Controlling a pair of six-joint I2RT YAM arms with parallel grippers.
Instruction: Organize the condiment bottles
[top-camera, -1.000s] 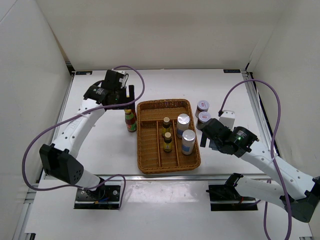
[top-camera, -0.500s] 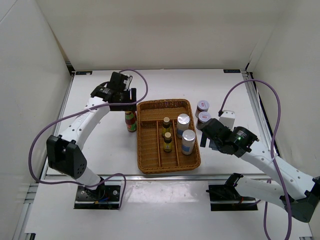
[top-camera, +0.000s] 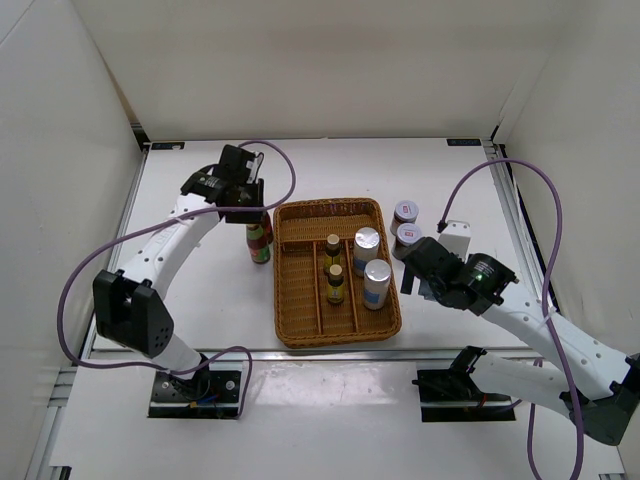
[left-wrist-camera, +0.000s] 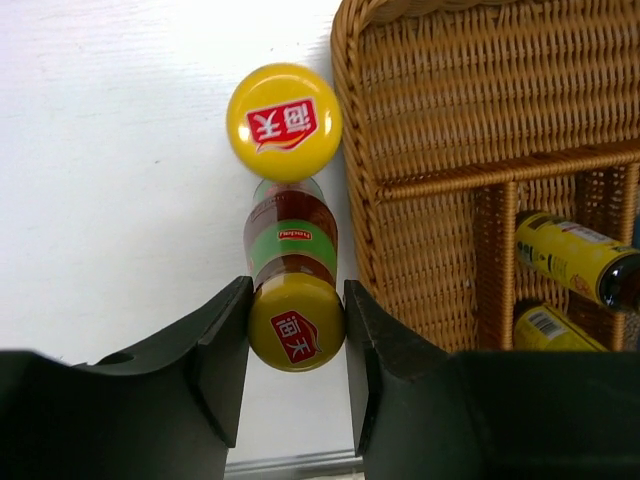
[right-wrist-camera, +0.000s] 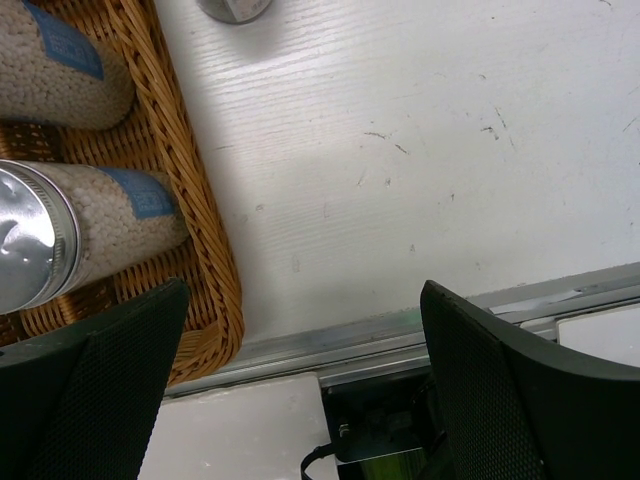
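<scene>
The nearer red bottle lifts over the tray's woven rim next in my left gripper, then gets lowered and released in the tray's long section (top-camera: 298, 287) (left-wrist-camera: 428, 268) beside the dark bottles, since it stands empty.
Two red yellow-capped sauce bottles (top-camera: 259, 243) stand just left of the wicker tray (top-camera: 290, 335). In the left wrist view my left gripper (left-wrist-camera: 296, 325) is shut on the nearer bottle (left-wrist-camera: 291, 240), both jaws against its yellow cap. The other bottle's cap (left-wrist-camera: 284, 121) shows just beyond it. In the tray stand two small dark bottles (top-camera: 333, 247) and two silver-topped shakers (top-camera: 366, 250). Two white-lidded jars (top-camera: 405, 213) stand on the table right of the tray. My right gripper (top-camera: 415, 275) hangs open by the tray's right side, holding nothing.
The tray's left compartment (top-camera: 296, 275) holds nothing. In the right wrist view the tray's woven corner (right-wrist-camera: 215, 310) and the table's metal front rail (right-wrist-camera: 420, 325) lie close below the right gripper (right-wrist-camera: 300, 370). White walls enclose the table.
The left arm came down over the sauce bottles, and its jaws have closed on the nearer bottle's cap. The right arm has not moved.
</scene>
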